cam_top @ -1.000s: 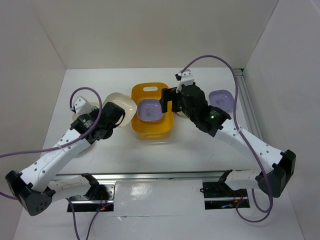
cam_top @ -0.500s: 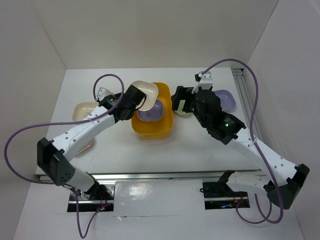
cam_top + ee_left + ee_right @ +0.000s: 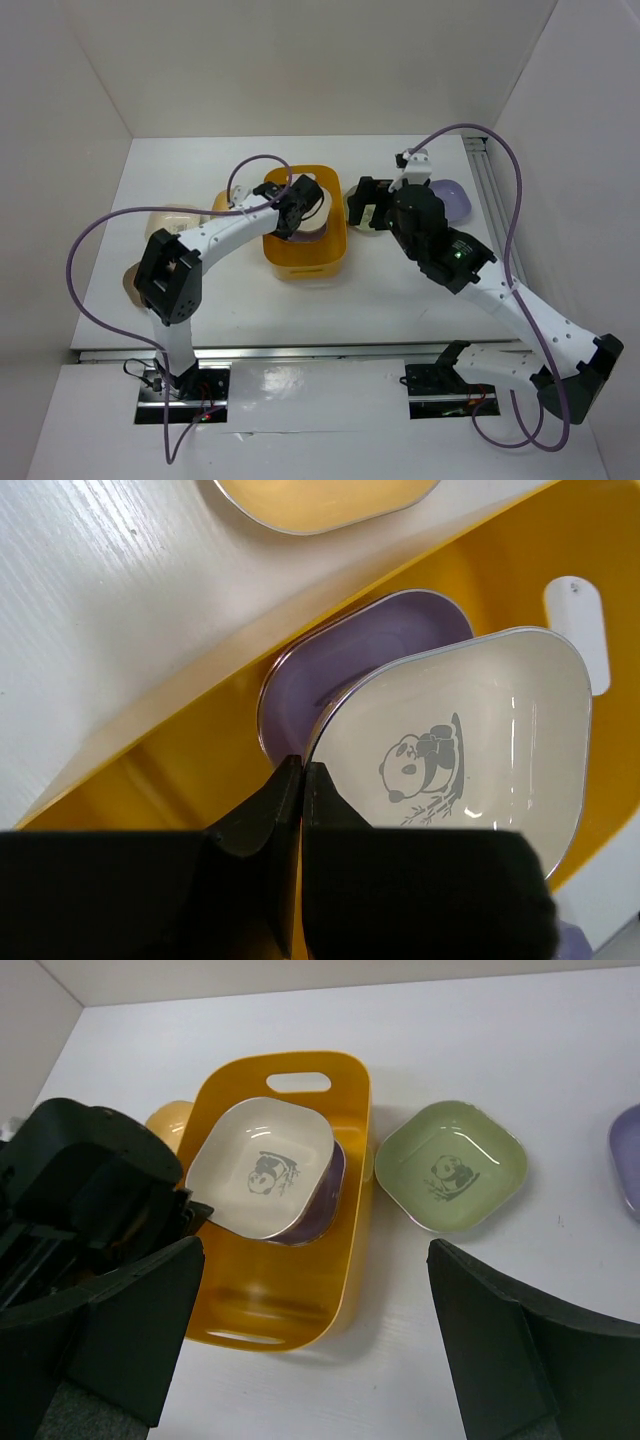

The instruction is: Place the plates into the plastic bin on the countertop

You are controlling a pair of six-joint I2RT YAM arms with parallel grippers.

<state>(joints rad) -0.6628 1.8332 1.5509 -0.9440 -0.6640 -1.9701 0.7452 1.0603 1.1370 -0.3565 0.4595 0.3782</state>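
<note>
My right gripper moves down next onto the green panda plate's rim (image 3: 523,1167) facing away from the bin, because the plate's opposite edge is close against the bin's side.
The yellow-orange plastic bin (image 3: 305,252) stands mid-counter and holds a lavender plate (image 3: 370,645). My left gripper (image 3: 298,207) is inside the bin, shut on the rim of a cream panda-print plate (image 3: 470,740), which it holds tilted over the lavender one. The cream plate also shows in the right wrist view (image 3: 262,1165). My right gripper (image 3: 366,208) is open and empty, above the counter just right of the bin. A green panda plate (image 3: 450,1165) lies on the countertop under it.
A lavender plate (image 3: 447,198) lies at the right near the metal rail. A yellow plate (image 3: 222,203) sits left of the bin, with a cream plate (image 3: 170,222) and a tan plate (image 3: 130,280) further left. White walls surround the counter.
My left gripper has swung right with the cream plate, from left of the bin to over and into it. My right gripper has moved off the bin toward the green plate.
</note>
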